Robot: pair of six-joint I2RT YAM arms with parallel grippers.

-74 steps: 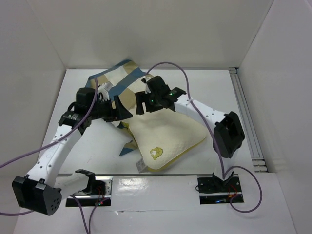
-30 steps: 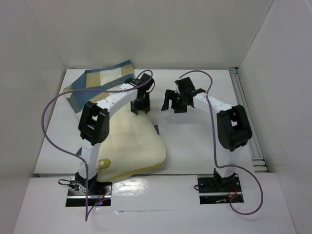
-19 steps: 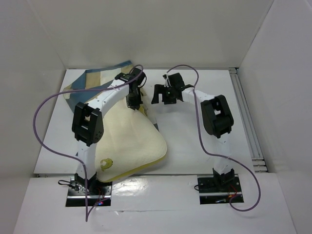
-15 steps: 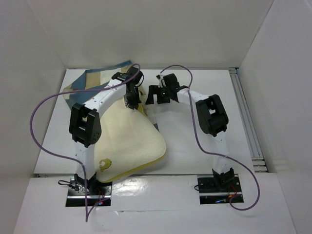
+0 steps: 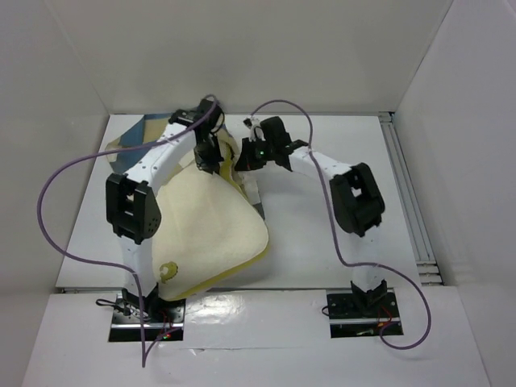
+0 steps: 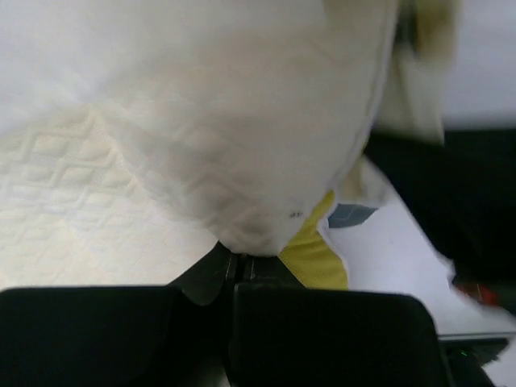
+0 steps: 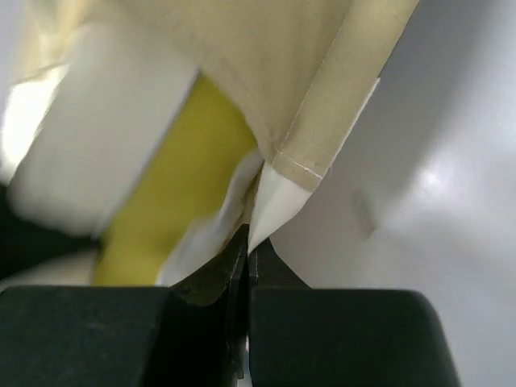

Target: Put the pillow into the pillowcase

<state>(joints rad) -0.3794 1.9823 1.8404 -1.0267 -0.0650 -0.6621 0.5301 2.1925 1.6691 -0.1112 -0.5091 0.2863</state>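
Next, my left gripper moves right in the top view and lets go of the white fold, as the pillowcase's edge (image 5: 235,155) (image 6: 413,101) held by my right gripper lies that way.
The cream quilted pillow (image 5: 214,226) lies left of centre, its yellow emblem (image 5: 169,270) near the front corner. The checked pillowcase (image 5: 131,139) peeks out behind it at the back left, mostly covered. My left gripper (image 5: 206,161) is at the pillow's far corner. In the left wrist view the gripper (image 6: 238,258) is shut on the pillowcase's white edge, over the quilted pillow (image 6: 185,161) beside its yellow piping (image 6: 310,256). My right gripper (image 5: 240,161) sits just to its right. In the right wrist view this gripper (image 7: 246,242) is shut on a hemmed tan-and-white edge of the pillowcase (image 7: 322,105).
White walls close in the table at the back and on both sides. A metal rail (image 5: 409,193) runs along the right edge. Purple cables (image 5: 72,173) loop over the left side and above the right arm. Both arm bases (image 5: 361,310) stand at the near edge.
Both arms have reached back, to the pillow's far corner. Both grippers have gone from open to shut, the left on the pillow, the right on the pillowcase.
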